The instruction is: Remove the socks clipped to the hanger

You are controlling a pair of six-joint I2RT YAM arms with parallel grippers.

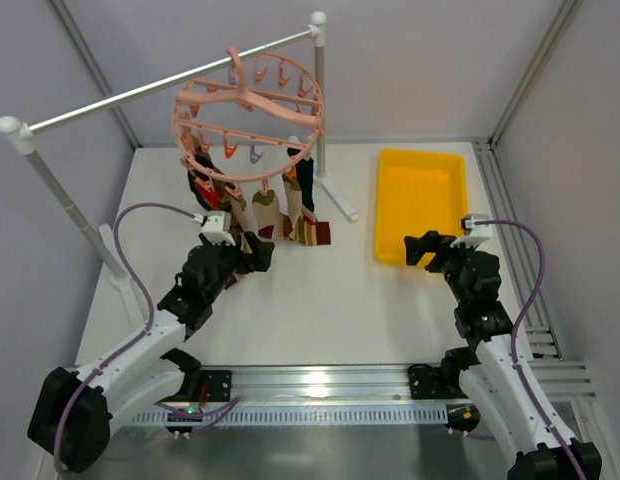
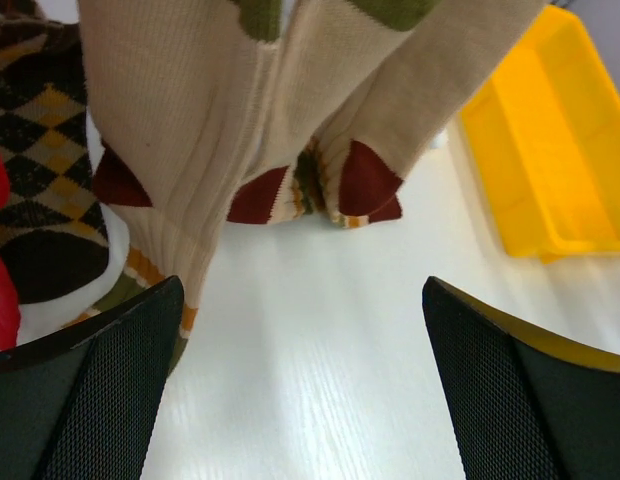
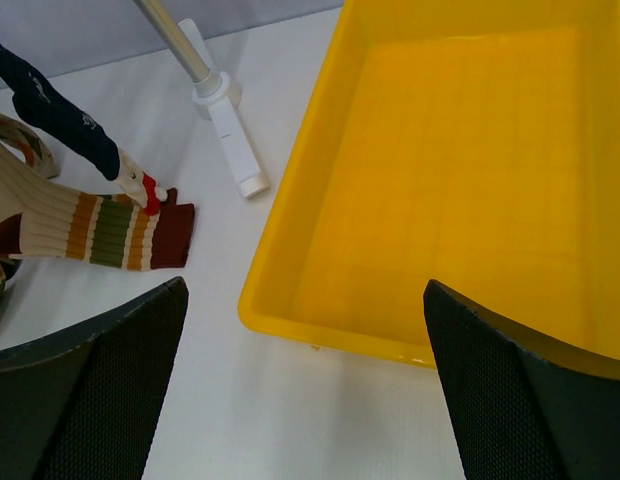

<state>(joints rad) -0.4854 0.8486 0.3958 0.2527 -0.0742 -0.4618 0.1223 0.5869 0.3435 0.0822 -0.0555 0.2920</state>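
Observation:
The left gripper shifts down and to the left in its wrist view next, since the tan sock's striped cuff end lies below it on that side.
The salmon-pink round hanger hangs by its hook from a grey rail. Several socks are clipped under it, and their cuffs reach the table. My left gripper is open, low at the front of the sock bundle. In the left wrist view, tan socks with maroon diamonds hang just beyond the open left gripper, and a black argyle sock is at the left; nothing lies between the fingers. My right gripper is open at the near edge of the yellow tray. The right wrist view shows the open right gripper, a striped sock and a navy sock.
The yellow tray stands right of the socks and holds nothing. The grey rail rests on white posts; one post's foot lies between the socks and the tray.

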